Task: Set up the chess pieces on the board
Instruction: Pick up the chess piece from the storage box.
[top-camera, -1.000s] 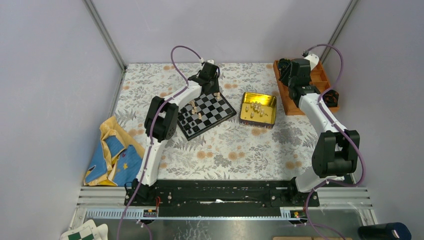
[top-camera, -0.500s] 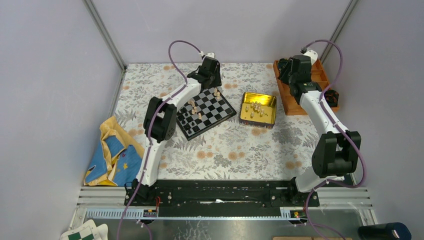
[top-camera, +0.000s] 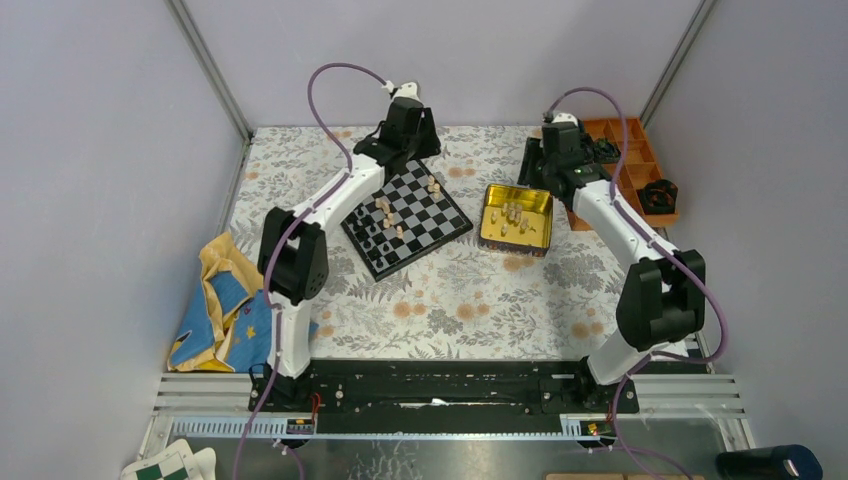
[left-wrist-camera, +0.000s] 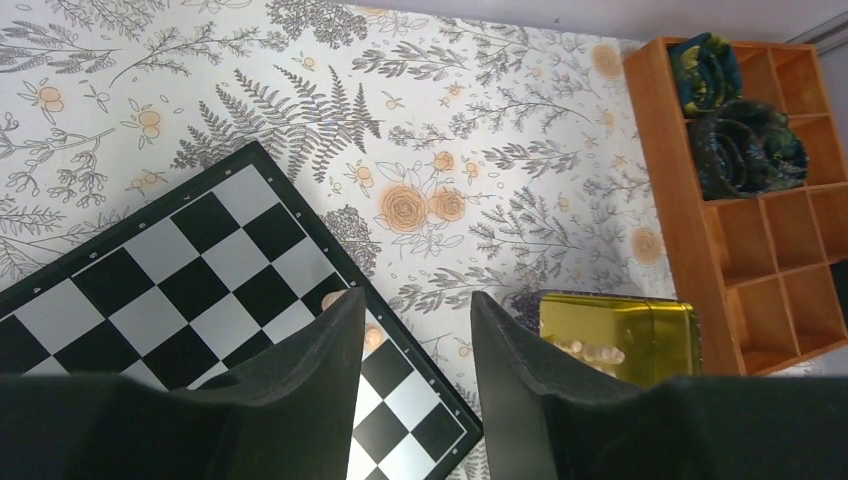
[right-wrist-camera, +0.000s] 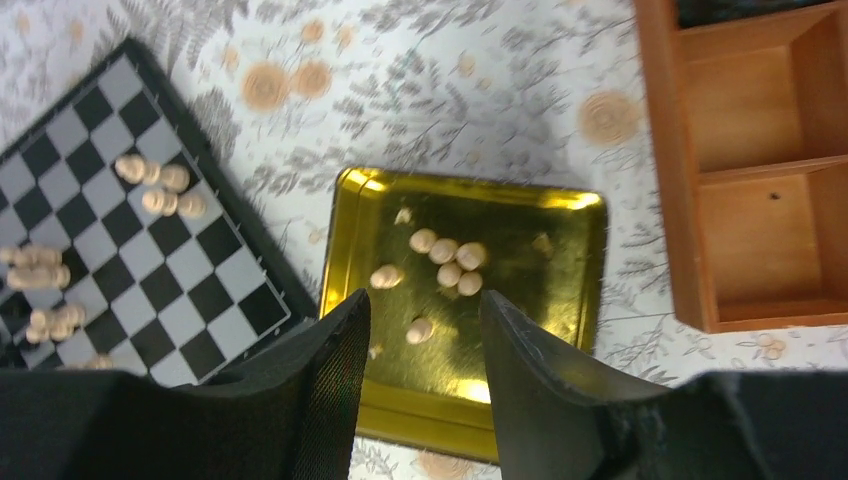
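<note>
My right gripper moves toward the board next and comes down around the tin's tan piece nearest the board, since that piece stands below it, clear of the cluster.
The board (top-camera: 412, 218) lies skewed left of table centre. It carries tan chess pieces (top-camera: 433, 186) by its far corner, more tan ones (top-camera: 386, 210) further left and black ones (top-camera: 370, 236) near its left side. Several more tan pieces (top-camera: 513, 215) lie in the gold tin (top-camera: 543, 205). My left gripper (top-camera: 405, 150) hangs open above the board's far corner (left-wrist-camera: 300, 260), nothing between its fingers (left-wrist-camera: 335, 340); two tan pieces (left-wrist-camera: 372, 337) show beside the left one. My right gripper (right-wrist-camera: 425, 310) is open and empty over the tin (right-wrist-camera: 575, 300) and its loose pieces (right-wrist-camera: 445, 255).
An orange compartment tray (top-camera: 640, 165) stands at the far right with dark bulky objects (left-wrist-camera: 745, 150) in it. A yellow and blue cloth (top-camera: 225, 305) lies at the left. Grey walls close in the back and both sides.
My left gripper has lifted and drawn back from the board's far corner, jaws widening. My right arm has swung left from the orange tray to above the gold tin.
</note>
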